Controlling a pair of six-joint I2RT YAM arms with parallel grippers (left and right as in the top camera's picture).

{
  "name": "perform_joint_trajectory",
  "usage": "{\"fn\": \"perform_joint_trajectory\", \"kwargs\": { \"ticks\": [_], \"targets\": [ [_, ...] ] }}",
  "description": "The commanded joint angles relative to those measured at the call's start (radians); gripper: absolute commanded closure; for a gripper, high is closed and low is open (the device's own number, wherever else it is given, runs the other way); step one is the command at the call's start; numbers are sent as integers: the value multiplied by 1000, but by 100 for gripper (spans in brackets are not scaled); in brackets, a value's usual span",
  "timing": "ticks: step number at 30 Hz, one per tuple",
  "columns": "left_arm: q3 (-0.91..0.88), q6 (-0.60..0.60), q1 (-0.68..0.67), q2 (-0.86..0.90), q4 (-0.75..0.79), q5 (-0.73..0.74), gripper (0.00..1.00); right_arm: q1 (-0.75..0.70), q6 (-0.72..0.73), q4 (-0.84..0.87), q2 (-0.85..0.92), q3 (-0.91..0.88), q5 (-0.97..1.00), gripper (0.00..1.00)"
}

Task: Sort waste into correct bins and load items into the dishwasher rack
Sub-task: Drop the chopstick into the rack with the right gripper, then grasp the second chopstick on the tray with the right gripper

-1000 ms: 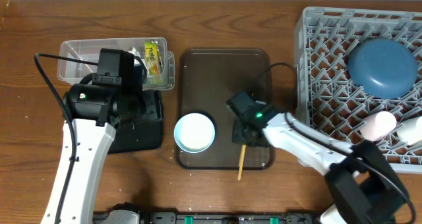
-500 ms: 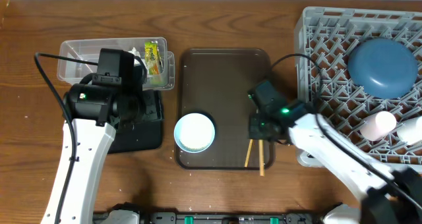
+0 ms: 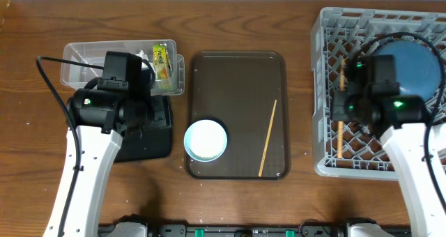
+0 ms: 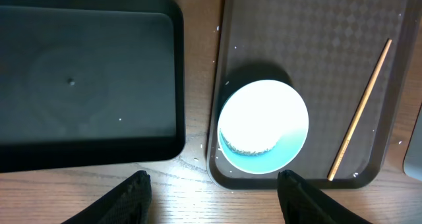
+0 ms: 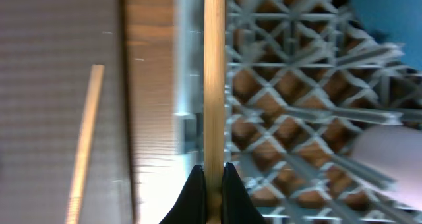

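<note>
The chopstick hovers by the rack's edge, so my right gripper should next move down and to the right in the overhead view, over the rack's empty grid point(image 3: 355, 141) point(image 5: 280, 109), and let go.
My right gripper point(image 3: 343, 106) point(image 5: 213, 178) is shut on a wooden chopstick point(image 3: 341, 136) point(image 5: 213, 72), held over the left edge of the grey dishwasher rack point(image 3: 327, 35) point(image 5: 283, 85). The second chopstick point(image 3: 268, 138) point(image 5: 84, 138) point(image 4: 359, 112) lies on the brown serving tray point(image 3: 237, 77). A light blue bowl point(image 3: 205, 140) point(image 4: 264, 126) with a clump of rice sits at the tray's front left. The blue plate point(image 3: 408, 66) rests in the rack. A pale pinkish cup point(image 5: 389, 165) shows in the rack. My left gripper point(image 4: 214, 194) is open and empty above the table, near the bowl.
The black tray point(image 3: 157, 136) point(image 4: 86, 79) lies left of the brown tray. The clear tub point(image 3: 87, 63) behind it holds the snack wrapper point(image 3: 162, 59) and a white tissue point(image 3: 144, 57), partly hidden by my left arm. Loose rice grains dot the tray edge.
My right gripper has lifted one chopstick off the brown tray and carried it right, over the rack's left edge. The other chopstick stays on the tray. The left arm has not moved.
</note>
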Motion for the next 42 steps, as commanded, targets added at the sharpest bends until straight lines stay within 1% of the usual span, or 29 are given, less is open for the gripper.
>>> {"fn": "perform_joint_trajectory", "kwargs": {
  "ticks": [1,3,6,12,13,14,16,18,21,26,28,33,36,39,42],
  "targets": [
    [7,6,4,2,-3,-13,36,-71,-161,3,60,5,3,99],
    [7,6,4,2,-3,-13,36,-98,-189,10,90,5,3,99],
    [7,6,4,2,-3,-13,36,-125,-189,32,135,5,7,99],
    [7,6,4,2,-7,-13,36,-132,-188,64,196,5,40,98],
    [7,6,4,2,-7,-13,36,-132,-185,72,196,5,50,88],
    [7,6,4,2,-7,-13,36,-131,-185,76,196,5,55,75],
    [7,6,4,2,-7,-13,36,-131,-185,77,192,16,55,63],
    [7,6,4,2,-7,-13,36,-130,-168,68,186,40,54,57],
    [7,6,4,2,-7,-13,36,-119,-131,34,167,97,25,57],
    [7,6,4,2,-7,-13,36,-60,-79,12,124,172,-197,59],
    [7,6,4,2,-7,-13,36,-16,-34,14,118,171,-222,59],
    [7,6,4,2,-7,-13,36,133,27,14,135,139,-213,58],
    [7,6,4,2,-7,-13,36,227,51,35,161,94,-179,54],
    [7,6,4,2,-7,-13,36,306,141,46,207,46,-102,53],
    [7,6,4,2,-7,-13,36,356,206,60,259,9,-95,54]
  ]
}}
